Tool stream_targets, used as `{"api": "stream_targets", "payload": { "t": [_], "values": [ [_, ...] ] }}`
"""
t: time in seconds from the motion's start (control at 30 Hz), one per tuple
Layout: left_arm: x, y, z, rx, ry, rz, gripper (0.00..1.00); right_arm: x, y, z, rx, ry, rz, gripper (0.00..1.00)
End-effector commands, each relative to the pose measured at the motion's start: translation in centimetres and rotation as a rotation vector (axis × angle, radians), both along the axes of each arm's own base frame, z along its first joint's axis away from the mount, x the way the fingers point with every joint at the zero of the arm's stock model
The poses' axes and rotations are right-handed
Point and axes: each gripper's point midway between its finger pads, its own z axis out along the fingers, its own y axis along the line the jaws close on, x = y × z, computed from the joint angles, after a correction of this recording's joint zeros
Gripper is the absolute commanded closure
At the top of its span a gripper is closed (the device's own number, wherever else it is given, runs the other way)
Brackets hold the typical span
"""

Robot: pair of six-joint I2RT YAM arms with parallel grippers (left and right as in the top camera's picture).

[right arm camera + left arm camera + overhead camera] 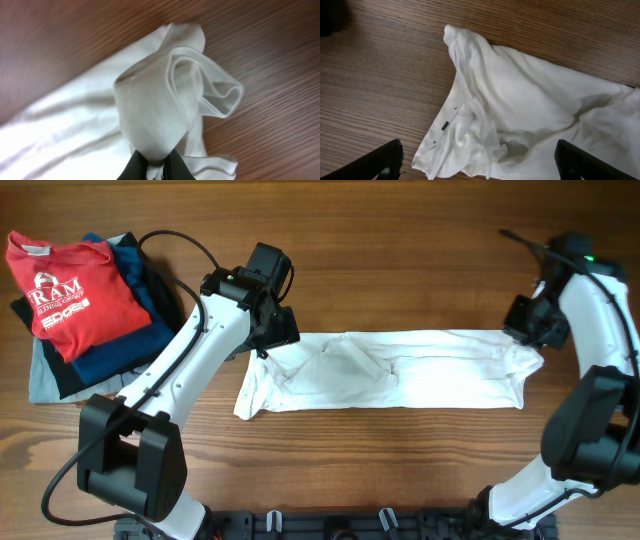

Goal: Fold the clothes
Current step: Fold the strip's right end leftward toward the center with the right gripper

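The garment's flatter part [432, 370] lies to my right gripper's left in the overhead view, so next I'll move it along the white garment and release the fold there.
A white garment [400, 370] lies stretched left to right across the middle of the wooden table, folded into a long band. My left gripper [275, 330] hovers over its upper left corner, open and empty; the left wrist view shows the crumpled collar end of the garment [485, 110] between the spread fingers [480, 167]. My right gripper [530, 330] is at the garment's right end and is shut on a bunched fold of the white cloth [150, 115], fingers pinched together [156, 167].
A pile of folded clothes [85, 305] sits at the far left: a red printed T-shirt [65, 280] on top of blue, black and grey items. Bare wooden tabletop [400, 470] lies in front of the garment.
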Motion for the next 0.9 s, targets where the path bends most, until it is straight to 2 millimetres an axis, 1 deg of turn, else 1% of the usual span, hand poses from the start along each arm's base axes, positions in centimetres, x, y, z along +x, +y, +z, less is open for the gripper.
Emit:
{"api": "stream_targets", "payload": {
  "t": [0.0,0.3,0.4,0.53,0.77,0.8,0.83,0.87],
  "values": [
    [-0.2,0.0,0.1,-0.010,0.002,0.003,0.03,0.6,2.7,1.6,-0.024,-0.017,0.100,0.96],
    [-0.2,0.0,0.1,-0.010,0.002,0.003,0.03,0.1,9.6,1.5,-0.014,0.024,0.281,0.96],
    [-0.2,0.0,0.1,-0.010,0.002,0.002,0.02,-0.3,11.4,1.0,-0.012,0.036,0.328,0.96],
    [-0.2,0.0,0.1,-0.010,0.002,0.003,0.02,-1.0,13.1,0.4,-0.013,0.052,0.385,0.94],
    [-0.2,0.0,0.1,-0.009,0.003,0.003,0.02,-1.3,15.0,0.2,0.006,0.052,0.435,0.91],
    [-0.2,0.0,0.1,-0.009,0.003,0.002,0.02,-1.3,15.2,0.2,0.020,0.051,0.441,0.89],
    [-0.2,0.0,0.1,-0.009,0.003,0.003,0.02,-1.3,15.7,0.1,0.045,0.048,0.442,0.83],
    [-0.2,0.0,0.1,-0.009,0.003,0.002,0.02,-1.3,16.2,0.1,0.074,0.045,0.445,0.69]
  ]
}}
